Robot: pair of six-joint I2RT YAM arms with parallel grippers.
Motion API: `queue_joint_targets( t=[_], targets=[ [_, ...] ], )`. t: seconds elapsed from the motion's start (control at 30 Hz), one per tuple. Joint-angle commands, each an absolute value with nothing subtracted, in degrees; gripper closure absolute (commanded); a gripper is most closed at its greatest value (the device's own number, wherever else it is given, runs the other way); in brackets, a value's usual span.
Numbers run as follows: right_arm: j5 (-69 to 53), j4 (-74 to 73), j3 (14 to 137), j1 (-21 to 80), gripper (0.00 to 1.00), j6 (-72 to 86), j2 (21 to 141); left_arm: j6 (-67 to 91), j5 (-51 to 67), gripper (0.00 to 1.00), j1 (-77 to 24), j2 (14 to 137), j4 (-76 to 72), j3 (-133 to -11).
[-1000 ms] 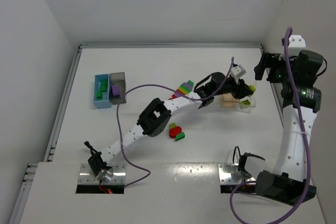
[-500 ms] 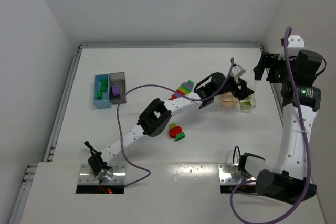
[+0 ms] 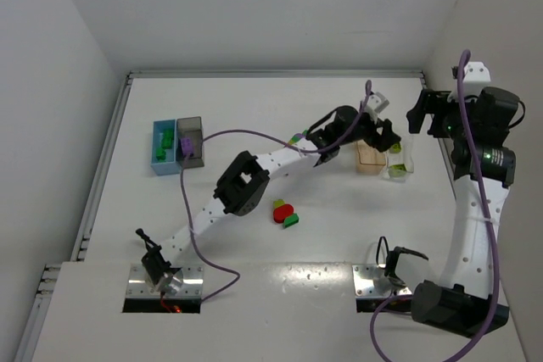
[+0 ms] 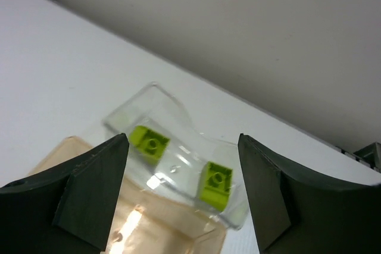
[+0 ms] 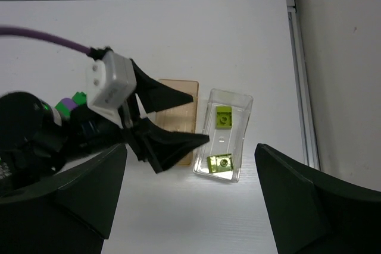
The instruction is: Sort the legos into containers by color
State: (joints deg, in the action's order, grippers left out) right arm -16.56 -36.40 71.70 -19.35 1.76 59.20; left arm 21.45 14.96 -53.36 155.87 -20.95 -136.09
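Next, my right gripper swings below and to the left in the top view and lowers over the yellow-green lego beside the red lego (image 3: 282, 208), which lies there.
My left gripper (image 3: 388, 136) hangs open over the clear container (image 3: 399, 162) and the peach container (image 3: 368, 158), with nothing between its fingers. In the left wrist view the clear container (image 4: 178, 168) holds two yellow-green legos (image 4: 149, 143) (image 4: 215, 184), and the peach container (image 4: 166, 230) lies just below it. My right gripper (image 3: 418, 116) is open and empty, high at the right wall. A red lego (image 3: 282, 208) and a green lego (image 3: 292, 220) lie mid-table. The rainbow cluster (image 3: 296, 136) is mostly hidden behind the left arm.
A light blue container (image 3: 161, 158) with green bricks and a dark grey container (image 3: 192, 127) with a purple brick stand side by side at the left. A raised metal rim (image 3: 271, 74) runs along the far edge, and a wall is close on the right.
The left gripper opened and let a yellow-green brick go into the clear container, then rose and drew back a little to the left. The right arm barely moved.
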Motion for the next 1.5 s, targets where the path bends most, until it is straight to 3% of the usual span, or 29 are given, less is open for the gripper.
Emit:
queue_joint_targets(
  t=[0.0, 0.3, 0.53, 0.77, 1.07, 1.17, 1.47],
  targets=[
    [-18.5, -32.4, 70.2, -19.5, 0.11, 3.4, 58.2, 18.9, 12.0, 0.19, -48.2, 142.8, -17.3, -132.5],
    [-30.5, -30.7, 68.4, -18.5, 0.12, 4.6, 62.3, 10.6, 0.4, 0.18, -41.2, 120.6, 4.2, -121.7],
    [-41.0, -36.3, 65.2, -4.6, 0.18, -3.6, 71.0, 15.2, -3.5, 0.16, -30.1, 99.7, 11.3, -103.1],
    [-32.5, -39.2, 66.3, 15.8, 0.23, -6.4, 80.4, 9.7, -4.8, 0.14, -16.6, 84.7, 17.2, -91.4],
    [-14.6, -32.4, 66.3, 34.5, 0.28, 6.1, 88.2, 11.0, -4.8, 0.12, -2.0, 71.6, 17.2, -78.2],
    [-6.7, -32.6, 67.6, 37.8, 0.25, 7.3, 89.9, 11.5, -3.6, 0.1, 3.1, 69.5, 17.2, -75.4],
    [-1.0, -30.8, 68.4, 43.4, 0.26, 11.2, 96.9, 12.9, 1.0, 0.1, 10.5, 67.7, 17.2, -72.4]
  ],
)
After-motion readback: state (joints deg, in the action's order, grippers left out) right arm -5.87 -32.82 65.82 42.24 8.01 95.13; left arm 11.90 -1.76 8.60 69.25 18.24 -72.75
